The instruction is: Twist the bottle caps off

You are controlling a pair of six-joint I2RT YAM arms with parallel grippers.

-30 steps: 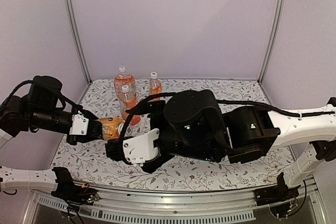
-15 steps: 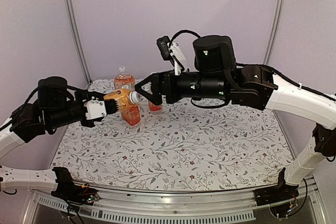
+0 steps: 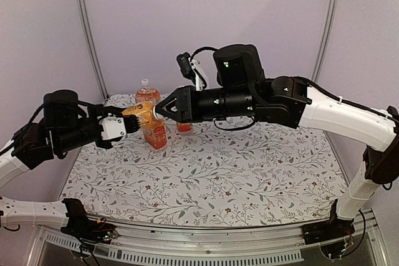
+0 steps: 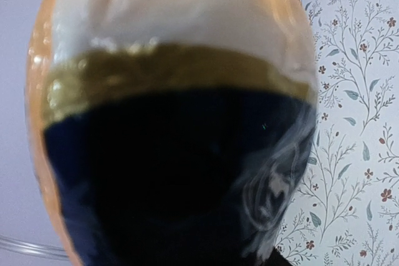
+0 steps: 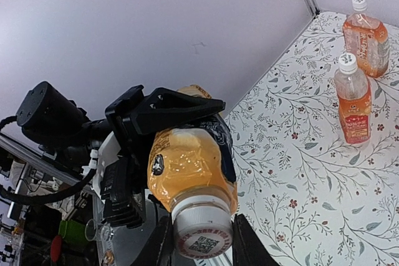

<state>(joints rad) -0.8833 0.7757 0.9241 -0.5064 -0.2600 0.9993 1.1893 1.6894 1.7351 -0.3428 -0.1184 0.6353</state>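
The tabletop below my right gripper, to its right in the top view, is free of bottles, so I need to pull the bottle cap off that way, lower it and let it go.
A dark-labelled orange-drink bottle [image 3: 142, 115] is held on its side above the table, with my left gripper [image 3: 132, 121] shut round its body. In the left wrist view that bottle [image 4: 174, 123] fills the frame and hides the fingers. Its white bottle cap [image 5: 201, 227] points at my right gripper [image 5: 202, 242], whose fingers [image 5: 160, 244] press on both sides of it. In the top view the right gripper [image 3: 159, 111] meets the bottle's neck end and covers the cap. The left gripper's black fingers [image 5: 167, 108] clamp the bottle's lower body.
Three more capped bottles stand at the back left of the floral table [image 3: 249, 172]: one by the wall [image 3: 148, 93], a red-labelled one [image 3: 156, 136] below the held bottle, one [image 3: 184, 127] half hidden by the right arm. Two of these bottles [image 5: 353, 105] [image 5: 366, 34] appear in the right wrist view.
The right arm moved back from high over the table, came to the held bottle's cap and closed its wide-open jaws on it. The left arm lifted the bottle higher.
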